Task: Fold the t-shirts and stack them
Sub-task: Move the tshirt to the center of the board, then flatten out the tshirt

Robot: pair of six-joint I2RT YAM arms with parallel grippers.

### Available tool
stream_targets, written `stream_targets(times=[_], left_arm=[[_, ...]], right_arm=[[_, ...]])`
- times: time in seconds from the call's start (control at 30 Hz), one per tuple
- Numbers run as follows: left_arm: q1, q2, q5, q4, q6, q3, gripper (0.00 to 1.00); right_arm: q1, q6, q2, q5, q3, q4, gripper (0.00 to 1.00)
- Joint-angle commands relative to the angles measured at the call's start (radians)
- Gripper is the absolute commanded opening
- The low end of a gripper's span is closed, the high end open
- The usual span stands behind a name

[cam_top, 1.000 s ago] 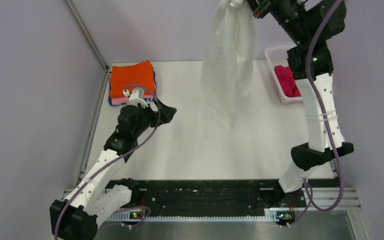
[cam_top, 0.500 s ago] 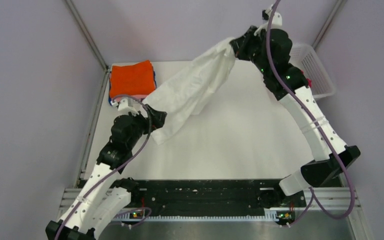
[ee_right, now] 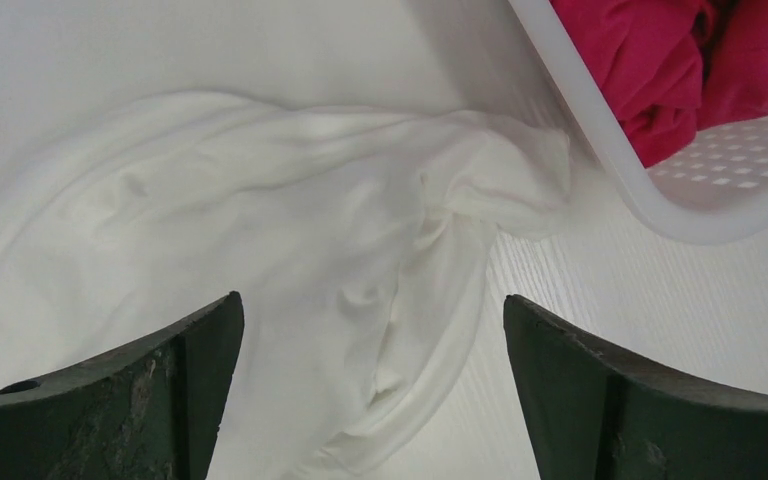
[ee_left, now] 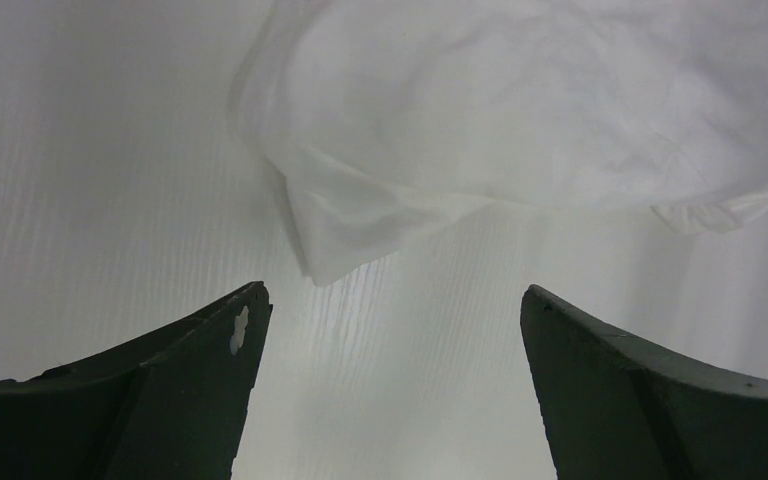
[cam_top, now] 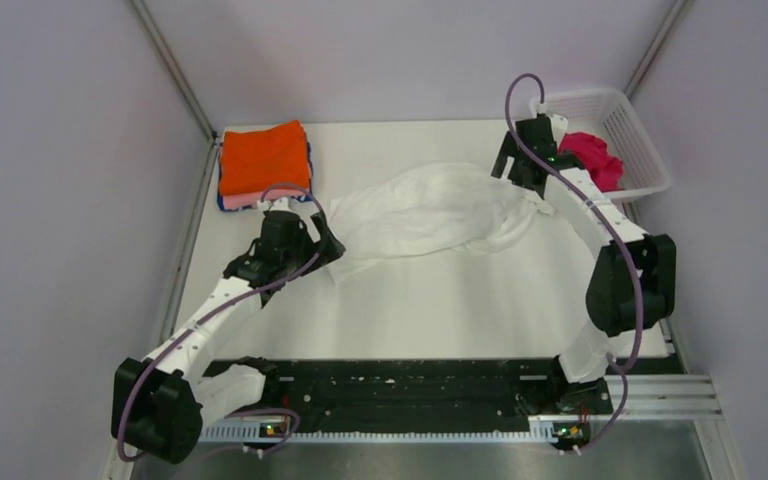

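My left gripper is to move down next onto the white t-shirt's near corner [ee_left: 330,255] and close there, because that corner sticks out past the rest of the t-shirt.
A plain white t-shirt [cam_top: 430,210] lies crumpled across the middle of the table. My left gripper [cam_top: 330,248] is open at its left end, with the shirt's corner [ee_left: 350,235] just ahead of the empty jaws [ee_left: 395,330]. My right gripper [cam_top: 516,180] is open over the shirt's bunched right end [ee_right: 360,250], holding nothing. A folded stack with an orange t-shirt [cam_top: 263,158] on top sits at the back left, pink and blue edges showing under it. A magenta t-shirt [cam_top: 590,155] lies in the basket.
The white lattice basket [cam_top: 640,150] stands at the back right corner, its rim [ee_right: 600,150] close to my right gripper. Grey walls enclose the table at the back and both sides. The black base rail [cam_top: 400,390] runs along the near edge.
The right arm swung the hanging white shirt down and leftward, laid it on the table and opened its jaws, letting go. The left arm shifted slightly, staying open at the shirt's left end.
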Motion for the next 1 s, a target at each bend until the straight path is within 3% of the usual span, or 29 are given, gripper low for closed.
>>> stream_targets(times=[0.0, 0.17, 0.33, 0.53, 0.73, 0.8, 0.83, 0.87, 0.97], left_arm=[[0.0, -0.045, -0.004, -0.032, -0.037, -0.079, 0.99], [0.0, -0.012, 0.063, 0.047, -0.05, -0.157, 0.91], [0.0, 0.114, 0.139, 0.138, -0.034, -0.144, 0.75], [0.012, 0.277, 0.119, 0.193, -0.034, -0.07, 0.66], [0.024, 0.386, 0.086, 0.251, -0.037, -0.027, 0.53], [0.025, 0.419, 0.09, 0.252, -0.031, -0.008, 0.43], [0.025, 0.433, 0.095, 0.257, -0.029, -0.002, 0.28], [0.026, 0.447, 0.101, 0.259, -0.029, 0.004, 0.04], [0.026, 0.469, 0.101, 0.257, -0.012, 0.022, 0.0]], right_arm=[[0.012, -0.013, -0.202, 0.002, -0.129, 0.059, 0.99], [0.013, 0.108, -0.436, -0.099, -0.518, 0.16, 0.98], [0.013, 0.22, -0.564, -0.177, -0.754, 0.286, 0.9], [0.013, 0.242, -0.541, -0.19, -0.835, 0.351, 0.78], [0.013, 0.249, -0.393, -0.209, -0.834, 0.453, 0.74], [0.013, 0.248, -0.339, -0.233, -0.832, 0.5, 0.71], [0.013, 0.248, -0.309, -0.26, -0.825, 0.54, 0.69], [0.013, 0.249, -0.277, -0.278, -0.818, 0.562, 0.68], [0.017, 0.254, -0.188, -0.315, -0.787, 0.609, 0.65]])
